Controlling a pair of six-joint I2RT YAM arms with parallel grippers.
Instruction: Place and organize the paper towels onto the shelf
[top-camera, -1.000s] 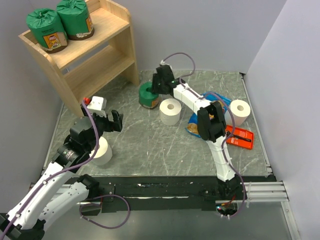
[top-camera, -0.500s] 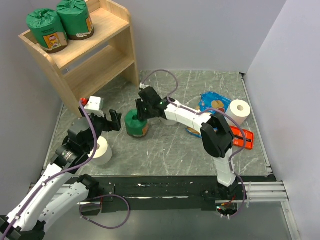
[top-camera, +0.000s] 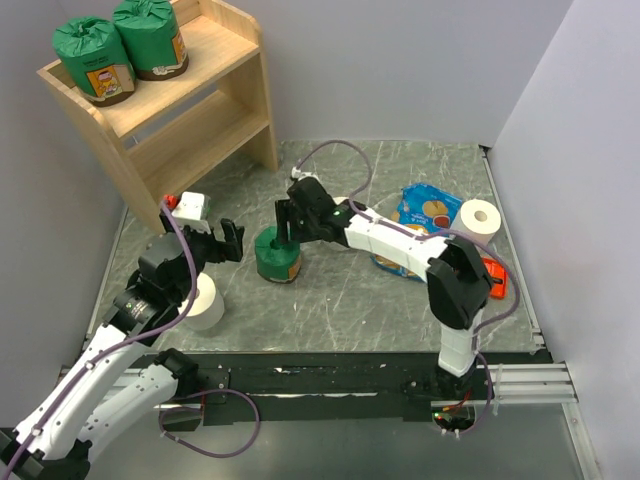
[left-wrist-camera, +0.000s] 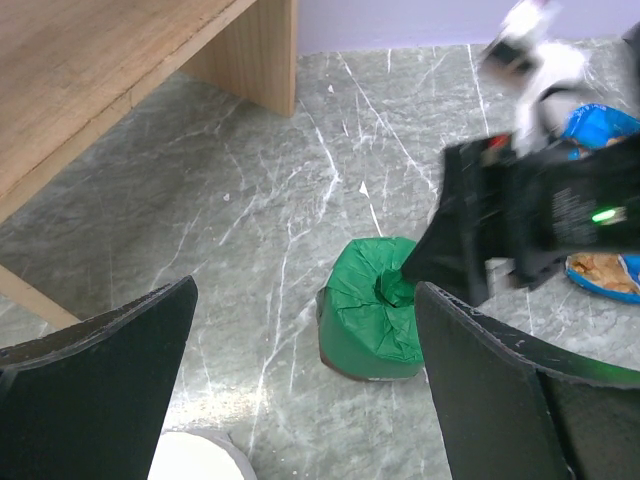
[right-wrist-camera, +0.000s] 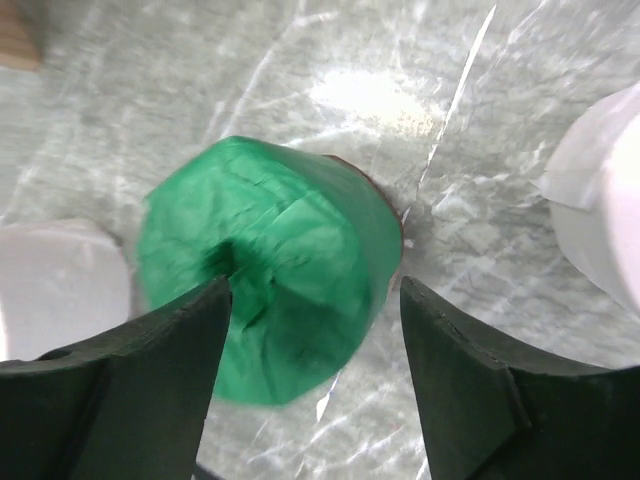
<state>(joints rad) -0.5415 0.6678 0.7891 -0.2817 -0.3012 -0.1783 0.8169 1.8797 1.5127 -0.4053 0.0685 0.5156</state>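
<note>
The roll stands below my left gripper and to its right in the top view, so my left gripper needs to move over and down next, onto the green roll's labelled rim (top-camera: 289, 253) (left-wrist-camera: 407, 322).
Two green-wrapped paper towels (top-camera: 92, 58) (top-camera: 150, 38) stand on the top tier of the wooden shelf (top-camera: 215, 60). A third green roll (top-camera: 277, 256) (left-wrist-camera: 370, 325) (right-wrist-camera: 265, 300) stands upright on the table in front of the shelf. My right gripper (top-camera: 288, 223) (right-wrist-camera: 315, 330) hovers just over it, open, with a gap showing beside one finger. My left gripper (top-camera: 222, 243) (left-wrist-camera: 305, 400) is open and empty, left of that roll. A bare white roll (top-camera: 205, 300) (left-wrist-camera: 195, 462) sits under the left arm. Another white roll (top-camera: 480, 222) stands at the far right. A third (right-wrist-camera: 605, 215) is just behind the right arm.
A blue snack bag (top-camera: 425, 212) lies under the right forearm. A red packet (top-camera: 493, 275) peeks out beside that arm's elbow. The shelf's lower tier (top-camera: 200, 125) holds nothing. Grey walls close in at the left, back and right.
The right arm carried the green roll left and toward the front, set it on the table near the left gripper, and opened its jaws. The left arm barely moved.
</note>
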